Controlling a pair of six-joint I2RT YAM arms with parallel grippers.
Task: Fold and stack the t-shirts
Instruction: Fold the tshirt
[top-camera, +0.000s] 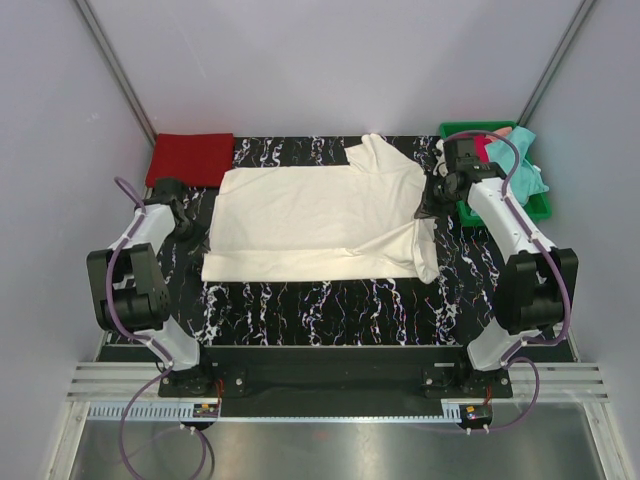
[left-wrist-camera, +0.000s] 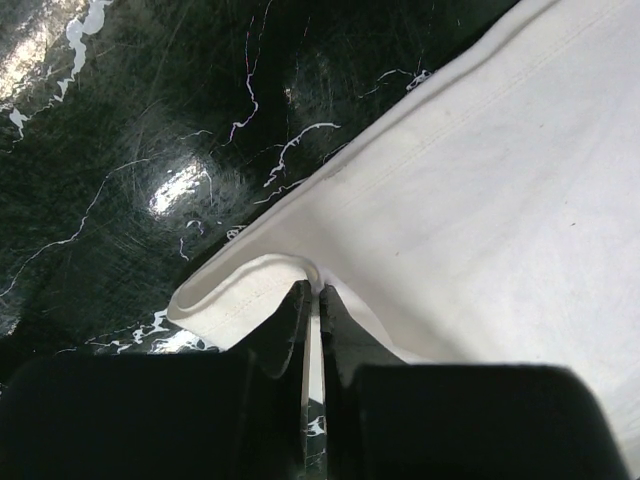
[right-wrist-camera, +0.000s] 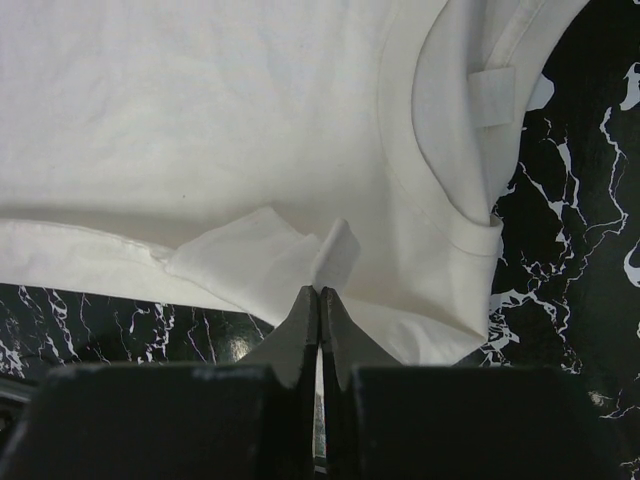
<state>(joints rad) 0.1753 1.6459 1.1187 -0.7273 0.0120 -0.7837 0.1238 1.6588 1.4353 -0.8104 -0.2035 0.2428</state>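
Observation:
My left gripper draws the hem corner slightly outward over the shirt's flat hem end (top-camera: 217, 240) (left-wrist-camera: 348, 240) next and releases it there, because the near fold is still narrow.
The cream-white t-shirt (top-camera: 320, 215) lies spread on the black marbled table, its near long side folded over. My left gripper (top-camera: 199, 243) is shut on the shirt's hem corner (left-wrist-camera: 250, 285) at its left end. My right gripper (top-camera: 428, 207) is shut on a pinch of the shirt's cloth (right-wrist-camera: 335, 255) beside the collar (right-wrist-camera: 440, 150) at its right end. A folded red t-shirt (top-camera: 192, 158) lies at the back left. A teal t-shirt (top-camera: 525, 165) and a crimson one (top-camera: 484, 148) sit crumpled in the green tray (top-camera: 472, 214).
The green tray stands at the back right, close behind my right arm. Grey walls close in the table on the left, back and right. Bare marbled tabletop (top-camera: 330, 305) lies in front of the shirt.

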